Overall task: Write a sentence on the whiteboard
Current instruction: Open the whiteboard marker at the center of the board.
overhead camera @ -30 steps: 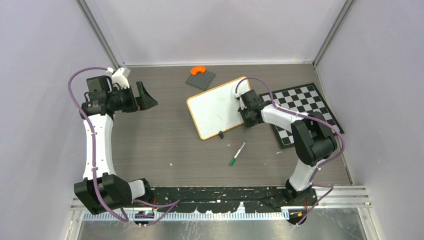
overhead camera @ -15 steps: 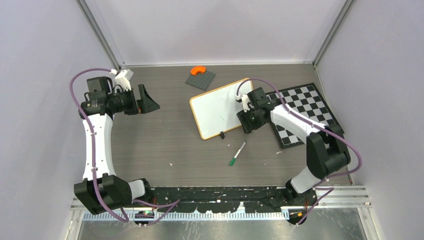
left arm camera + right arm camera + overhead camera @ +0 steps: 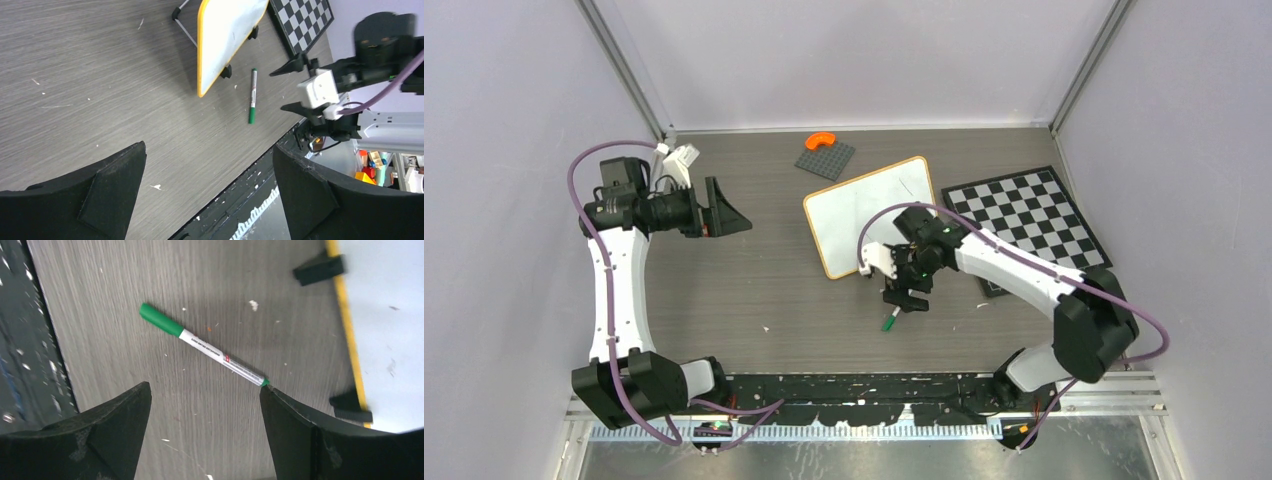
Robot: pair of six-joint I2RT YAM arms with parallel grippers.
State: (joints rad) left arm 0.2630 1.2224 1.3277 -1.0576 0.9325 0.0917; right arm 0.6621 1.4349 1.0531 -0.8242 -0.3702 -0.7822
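My right gripper turns to match the marker's slant in the wrist view next, then comes down to close on the middle of the marker's white body (image 3: pixel 223 358).
The whiteboard (image 3: pixel 871 213) stands tilted mid-table, its orange-framed white face marked with a few short dark strokes; no sentence shows on it. It also shows in the left wrist view (image 3: pixel 226 35) and at the right edge of the right wrist view (image 3: pixel 385 315). A green-capped marker (image 3: pixel 210 350) lies on the table just in front of the board, its cap end (image 3: pixel 888 323) sticking out below my right gripper (image 3: pixel 906 298). That right gripper (image 3: pixel 204 387) hovers open over the marker, one fingertip close to the marker's tip, nothing held. My left gripper (image 3: pixel 729 215) hangs open and empty far to the left (image 3: pixel 209 146).
A black-and-white checkerboard (image 3: pixel 1024 215) lies right of the whiteboard, partly under my right arm. A grey studded plate (image 3: pixel 826 158) with an orange piece (image 3: pixel 821 140) sits at the back. Black clips (image 3: pixel 320 267) edge the board. The table's near edge (image 3: pixel 240 190) is a black rail.
My right gripper left the whiteboard's right edge, opened wide and swung toward the near side over the marker. The board shifted slightly. My left gripper drifted a little to the right.
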